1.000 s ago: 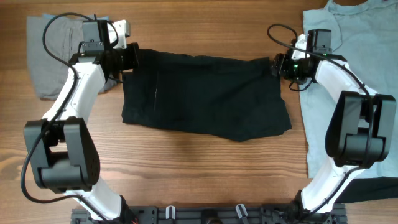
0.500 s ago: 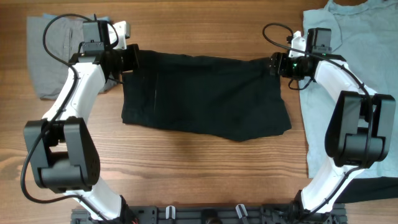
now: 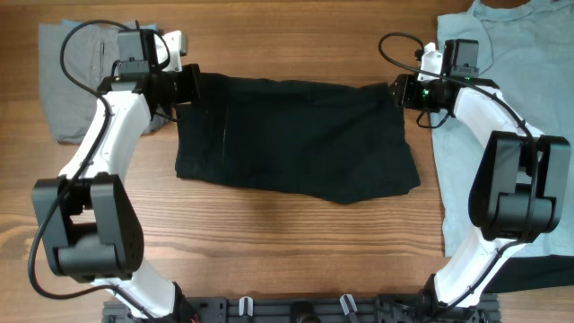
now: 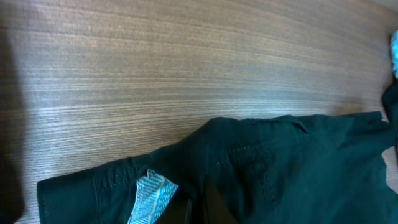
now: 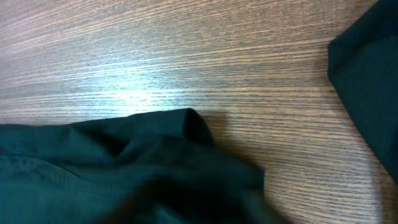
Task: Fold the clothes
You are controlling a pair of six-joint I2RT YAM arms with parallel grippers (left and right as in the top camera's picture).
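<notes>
My left gripper raises the waistband and draws it back next, then lowers it over the garment's side (image 3: 196, 131).
A black garment (image 3: 296, 135) lies spread flat in the middle of the table. My left gripper (image 3: 190, 85) is at its top left corner and shut on the waistband. In the left wrist view the garment's light blue inner side shows (image 4: 152, 194) beside my fingers (image 4: 200, 208). My right gripper (image 3: 397, 92) is at the garment's top right corner. In the right wrist view bunched dark fabric (image 5: 124, 168) covers the blurred fingers (image 5: 205, 199), which are still closing.
A folded grey garment (image 3: 67, 81) lies at the far left. A light blue garment (image 3: 502, 152) covers the right side, with a dark cloth (image 3: 538, 269) below it. An edge of another cloth (image 5: 367, 93) shows in the right wrist view. Bare wood lies in front.
My right wrist has shifted very slightly to the left. The left arm and the black garment have not visibly moved.
</notes>
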